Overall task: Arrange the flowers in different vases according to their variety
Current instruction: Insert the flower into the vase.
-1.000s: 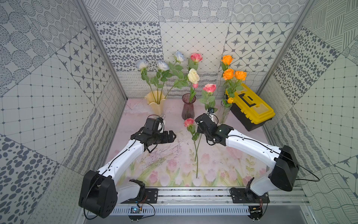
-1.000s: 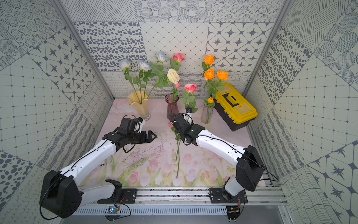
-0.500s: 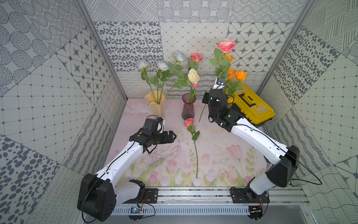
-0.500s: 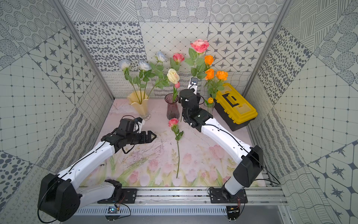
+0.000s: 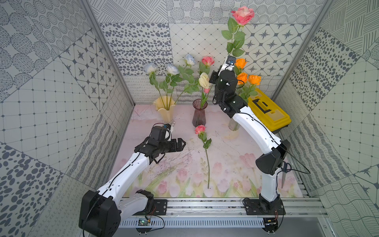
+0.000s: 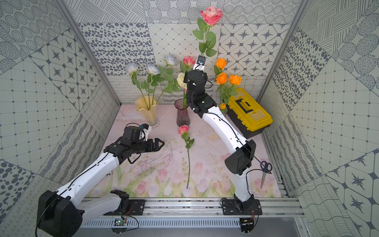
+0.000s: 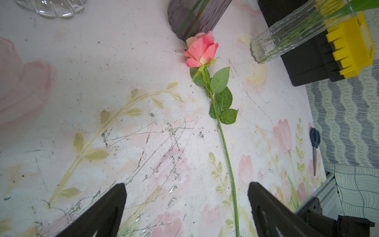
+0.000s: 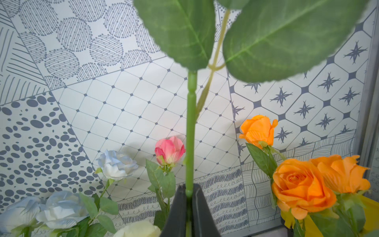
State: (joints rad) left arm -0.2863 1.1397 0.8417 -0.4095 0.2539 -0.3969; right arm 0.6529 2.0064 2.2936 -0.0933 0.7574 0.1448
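Note:
The right gripper moves over the opening of the purple vase next, then lowers and releases the pink rose's green stem there, since pink roses already stand inside.
My right gripper is shut on the green stem of a pink rose, held upright and high above the vases by the back wall. A second pink rose lies on the mat, head towards the purple ribbed vase. My left gripper hovers open to the left of that rose, nothing between its fingers. The cream-yellow vase holds three pale-blue roses. The purple vase holds a cream rose and pink ones. The clear vase holds orange roses, and my right arm largely hides it in both top views.
A yellow-and-black toolbox stands at the back right beside the clear vase. Scissors lie at the mat's right edge near the right arm's base. Patterned walls close in on three sides.
My right arm has swung up from low over the mat, carrying the pink rose to high above the vases. The left arm has hardly moved.

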